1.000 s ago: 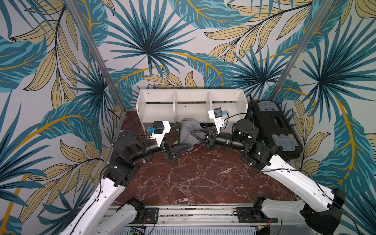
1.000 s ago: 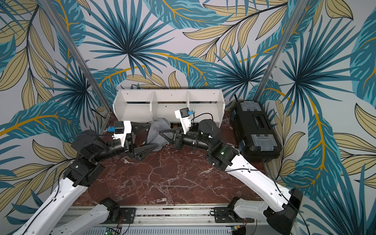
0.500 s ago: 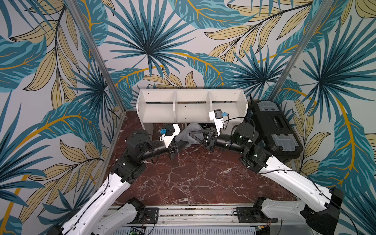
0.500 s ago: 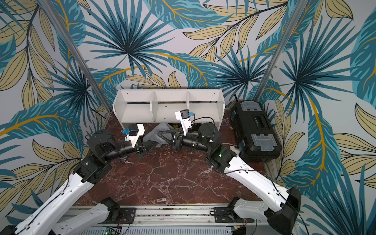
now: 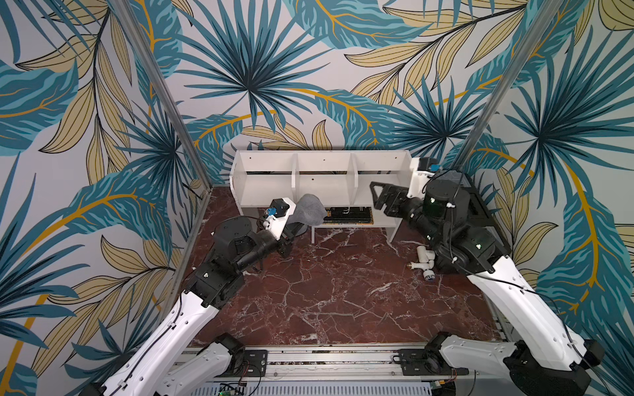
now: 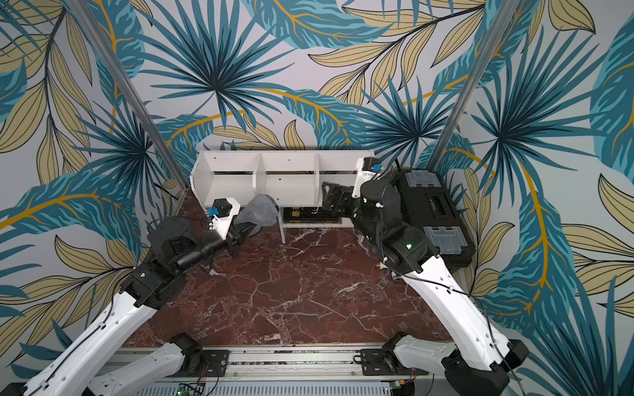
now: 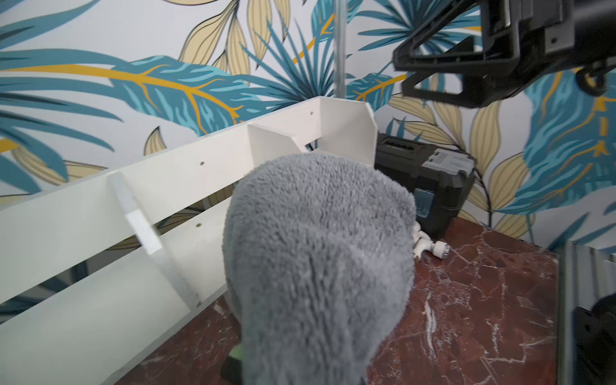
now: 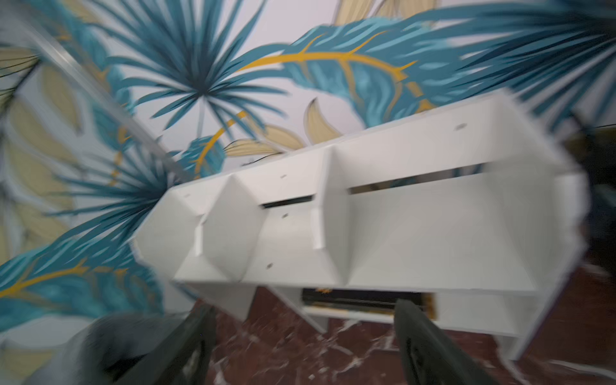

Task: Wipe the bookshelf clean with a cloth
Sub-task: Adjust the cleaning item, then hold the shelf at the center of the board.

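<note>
My left gripper should next move outward into the bookshelf's end section farthest from the toolbox [image 5: 261,187] [image 7: 96,308] and let go of the cloth there, because that section's board is outward of the gripper.
The white bookshelf [image 5: 267,187] [image 6: 233,185] stands against the back wall, with three upper compartments. The fluffy grey cloth [image 5: 310,211] [image 6: 259,212] hangs in front of the divider between the left and middle compartments. My left gripper [image 5: 295,226] is shut on its lower part, and the cloth [image 7: 320,250] covers the fingers in the left wrist view. My right gripper [image 5: 379,197] [image 6: 329,197] hovers open and empty over the right compartment. The blurred right wrist view shows its fingers [image 8: 186,343] spread wide apart, facing the bookshelf [image 8: 433,233].
A black toolbox [image 6: 432,205] stands right of the shelf, behind the right arm. A white pipe fitting [image 5: 423,262] lies on the red marble table [image 5: 326,291] by the right arm. Dark flat items [image 5: 348,214] lie on the shelf's lower board.
The left gripper closed on the cloth. The right gripper let go of it, opened and swung back to the right, up over the right compartment.
</note>
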Tool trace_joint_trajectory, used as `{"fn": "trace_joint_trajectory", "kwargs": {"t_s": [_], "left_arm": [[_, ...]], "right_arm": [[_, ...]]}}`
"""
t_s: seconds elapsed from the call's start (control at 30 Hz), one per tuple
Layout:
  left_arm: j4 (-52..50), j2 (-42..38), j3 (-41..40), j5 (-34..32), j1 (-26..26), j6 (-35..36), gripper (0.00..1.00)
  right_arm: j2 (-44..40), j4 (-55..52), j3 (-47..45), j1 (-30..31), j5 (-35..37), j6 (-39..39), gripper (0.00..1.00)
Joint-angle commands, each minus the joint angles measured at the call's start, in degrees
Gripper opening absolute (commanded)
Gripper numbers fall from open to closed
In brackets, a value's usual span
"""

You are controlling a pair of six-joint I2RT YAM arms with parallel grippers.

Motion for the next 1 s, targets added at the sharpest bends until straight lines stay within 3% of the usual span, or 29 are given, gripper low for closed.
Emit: {"fn": "trace_joint_trajectory", "kwargs": {"t_s": [0.0,0.07,0.17,0.4,0.6,0.77,0.9,0.97], "left_arm": [[-2.37,1.32,7.95,-9.86,4.17,-2.43,0.00],[-4.00,3.82,11.41,-10.48,8.10,-4.47,0.00],[-7.72,9.66,16.14,-10.56,12.73,-6.50,0.00],[-8.17,19.50,19.18,-8.13,16.01,-9.25,0.00],[-3.88,24.02,17.26,-6.29,16.41,-10.14,0.01],[1.19,25.67,16.00,-4.26,16.65,-12.26,0.16],[0.11,25.58,16.65,-4.25,16.62,-13.44,0.58],[1.28,23.81,15.35,-6.99,16.66,-13.74,0.66]], "right_arm": [[6.93,-14.35,6.96,-7.49,14.66,-6.51,0.89],[12.33,-15.93,11.90,-12.09,10.15,-8.24,0.87],[16.74,-13.83,14.05,-14.42,4.92,-11.72,0.85],[19.07,-10.70,10.84,-15.86,4.16,-14.09,0.75],[18.06,-4.89,3.59,-17.68,0.56,-15.67,0.44],[15.95,-0.27,-1.44,-18.76,-4.64,-18.54,0.22],[12.96,0.88,-4.16,-18.83,-6.67,-19.34,0.08],[11.51,1.07,-5.21,-18.87,-7.01,-19.72,0.01]]}}
